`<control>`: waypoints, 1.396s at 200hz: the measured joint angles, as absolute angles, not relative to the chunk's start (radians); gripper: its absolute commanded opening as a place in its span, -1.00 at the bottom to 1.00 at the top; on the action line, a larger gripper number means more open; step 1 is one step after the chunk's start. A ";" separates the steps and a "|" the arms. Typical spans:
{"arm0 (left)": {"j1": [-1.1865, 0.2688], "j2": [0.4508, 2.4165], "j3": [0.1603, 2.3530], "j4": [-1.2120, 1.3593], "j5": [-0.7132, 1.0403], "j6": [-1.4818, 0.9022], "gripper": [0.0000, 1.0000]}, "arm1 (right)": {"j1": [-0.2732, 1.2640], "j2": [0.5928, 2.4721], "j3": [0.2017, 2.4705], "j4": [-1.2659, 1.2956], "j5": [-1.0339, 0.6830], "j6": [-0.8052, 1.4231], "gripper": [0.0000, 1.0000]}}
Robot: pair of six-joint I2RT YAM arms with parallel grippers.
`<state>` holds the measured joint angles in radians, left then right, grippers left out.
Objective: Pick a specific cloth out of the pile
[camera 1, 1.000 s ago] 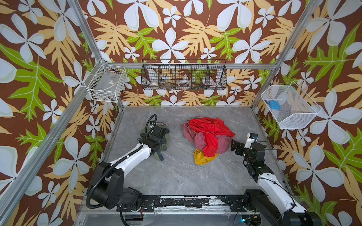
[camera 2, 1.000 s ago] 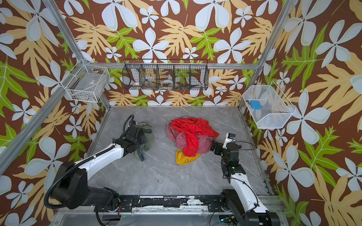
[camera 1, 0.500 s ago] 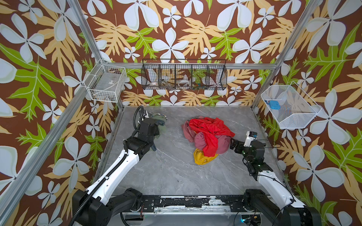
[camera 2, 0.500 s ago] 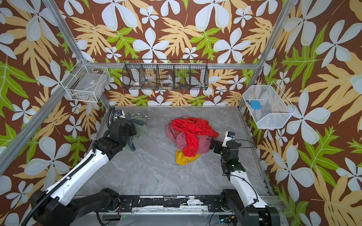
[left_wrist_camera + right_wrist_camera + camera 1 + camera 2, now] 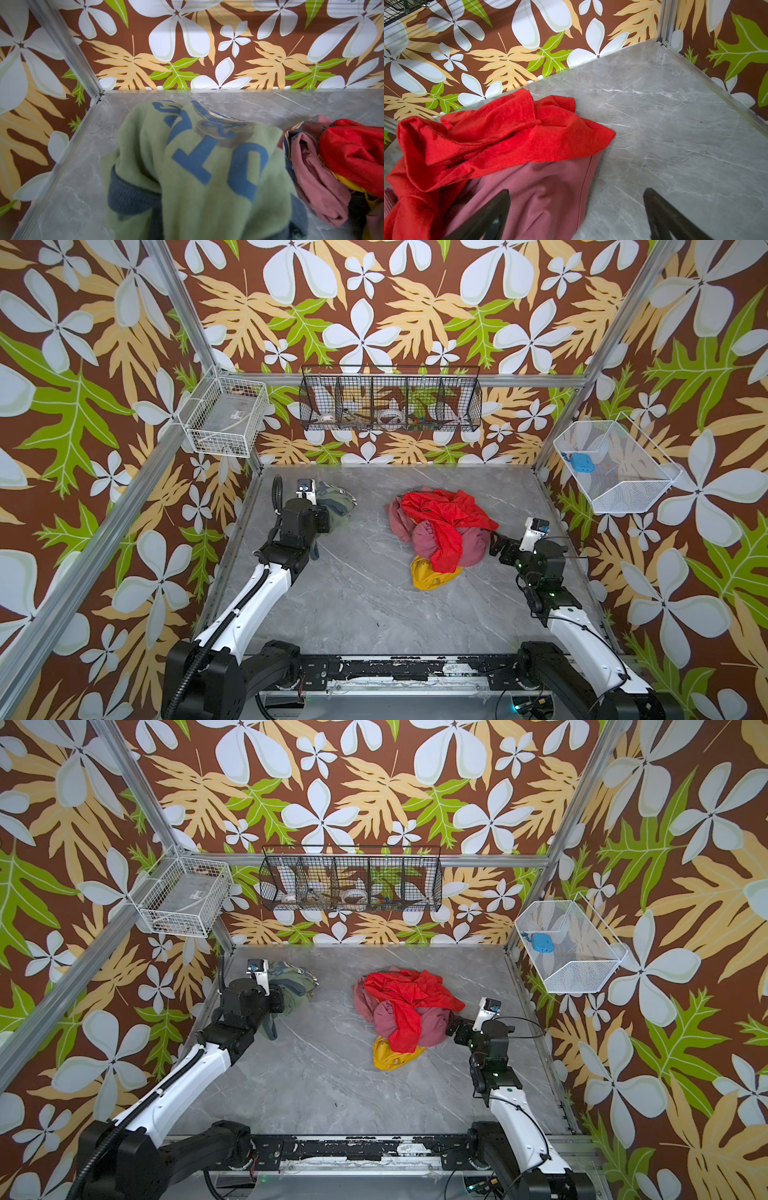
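The left gripper moves down toward the bare tabletop beside the pile next and releases the cloth there, since open marble keeps it apart from the other cloths.
The cloth [image 5: 337, 506], olive-green with blue letters and dark trim, hangs bunched at the table's far left, apart from the pile. My left gripper [image 5: 326, 519] is shut on it. In the left wrist view the cloth [image 5: 197, 170] fills the foreground and hides the jaws. The pile [image 5: 440, 531] lies mid-table: a bright red cloth [image 5: 508, 135] on top, a pink-maroon one [image 5: 542, 197] below and a yellow one [image 5: 428, 576] at the front. My right gripper [image 5: 576, 191] stands open at the pile's right edge, one finger over the pink-maroon cloth and the other over bare table. Both top views show the right gripper [image 5: 457, 1031] low beside the pile.
The grey marble table [image 5: 353, 605] is walled by floral panels and aluminium posts. A black wire basket [image 5: 390, 402] hangs on the back wall. A white wire basket [image 5: 226, 418] hangs at the left, and another [image 5: 615, 468] with a blue object at the right.
My left arm has carried the olive-green cloth from mid-left toward the far left corner of the table. The right gripper has stayed beside the pile.
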<state>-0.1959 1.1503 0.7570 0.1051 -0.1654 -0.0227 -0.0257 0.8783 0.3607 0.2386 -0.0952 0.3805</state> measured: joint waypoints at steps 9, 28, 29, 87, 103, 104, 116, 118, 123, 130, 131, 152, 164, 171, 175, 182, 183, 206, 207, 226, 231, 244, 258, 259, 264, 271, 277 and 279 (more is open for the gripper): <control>-0.181 1.163 0.736 0.151 -0.140 0.007 -1.00 | -0.026 0.878 0.361 0.239 -0.094 0.380 0.99; -0.163 1.209 0.726 0.220 -0.095 0.063 -1.00 | -0.026 0.878 0.361 0.239 -0.089 0.376 0.99; -0.163 1.213 0.726 0.224 -0.094 0.067 -1.00 | -0.026 0.878 0.361 0.239 -0.088 0.376 0.99; -0.162 1.383 0.727 0.348 -0.011 0.196 -1.00 | -0.026 0.877 0.361 0.236 -0.073 0.361 0.99; -0.161 1.427 0.731 0.375 -0.007 0.226 -1.00 | -0.026 0.874 0.361 0.228 -0.071 0.358 0.99; -0.161 1.431 0.731 0.377 -0.006 0.230 -1.00 | -0.026 0.874 0.361 0.228 -0.071 0.358 0.99; -0.161 1.471 0.749 0.379 0.001 0.253 -1.00 | -0.026 0.869 0.362 0.222 -0.070 0.354 0.99; -0.161 1.477 0.752 0.379 0.001 0.259 -1.00 | -0.026 0.868 0.362 0.221 -0.070 0.354 0.99; -0.161 1.497 0.763 0.380 0.001 0.271 -1.00 | -0.026 0.864 0.363 0.216 -0.070 0.353 0.99; -0.161 1.523 0.775 0.385 -0.005 0.280 -1.00 | -0.026 0.859 0.363 0.213 -0.070 0.351 0.99; -0.161 1.525 0.776 0.385 -0.006 0.282 -1.00 | -0.026 0.859 0.363 0.213 -0.070 0.351 0.99; -0.160 1.597 0.801 0.392 -0.057 0.317 -1.00 | -0.026 0.839 0.363 0.196 -0.057 0.342 0.99; -0.159 1.633 0.831 0.367 -0.083 0.319 -1.00 | -0.026 0.826 0.363 0.184 -0.051 0.337 1.00; -0.159 1.648 0.847 0.364 -0.094 0.319 -1.00 | -0.026 0.820 0.363 0.180 -0.050 0.337 1.00; -0.159 1.655 0.857 0.363 -0.101 0.320 -1.00 | -0.026 0.818 0.363 0.179 -0.047 0.336 0.99; -0.159 1.668 0.876 0.355 -0.110 0.320 -1.00 | -0.026 0.813 0.363 0.178 -0.044 0.336 1.00; -0.159 1.671 0.880 0.352 -0.112 0.320 -1.00 | -0.026 0.812 0.363 0.178 -0.044 0.336 1.00; -0.159 1.720 0.951 0.309 -0.138 0.314 -0.61 | -0.026 0.807 0.365 0.165 -0.043 0.334 1.00; -0.159 1.722 0.952 0.307 -0.139 0.314 -0.60 | -0.026 0.807 0.365 0.164 -0.043 0.334 1.00; -0.159 1.761 0.999 0.257 -0.160 0.299 -0.28 | -0.026 0.804 0.373 0.155 -0.040 0.332 1.00; -0.159 1.769 1.009 0.245 -0.162 0.295 -0.17 | -0.026 0.804 0.375 0.152 -0.039 0.332 1.00; -0.159 1.781 1.023 0.220 -0.170 0.292 0.02 | -0.026 0.803 0.378 0.150 -0.028 0.329 1.00; -0.159 1.781 1.026 0.197 -0.179 0.289 0.19 | -0.026 0.803 0.380 0.145 -0.026 0.326 1.00; -0.159 1.781 1.027 0.195 -0.180 0.288 0.21 | -0.026 0.803 0.380 0.144 -0.025 0.325 1.00; -0.159 1.781 1.027 0.192 -0.186 0.287 0.28 | -0.026 0.803 0.381 0.142 -0.025 0.324 1.00; -0.159 1.781 1.026 0.189 -0.198 0.284 0.34 | -0.026 0.803 0.381 0.138 -0.023 0.321 1.00; -0.158 1.780 1.023 0.187 -0.209 0.276 0.38 | -0.026 0.802 0.382 0.136 -0.019 0.320 1.00; -0.158 1.778 1.021 0.187 -0.213 0.271 0.39 | -0.026 0.802 0.382 0.135 -0.018 0.319 1.00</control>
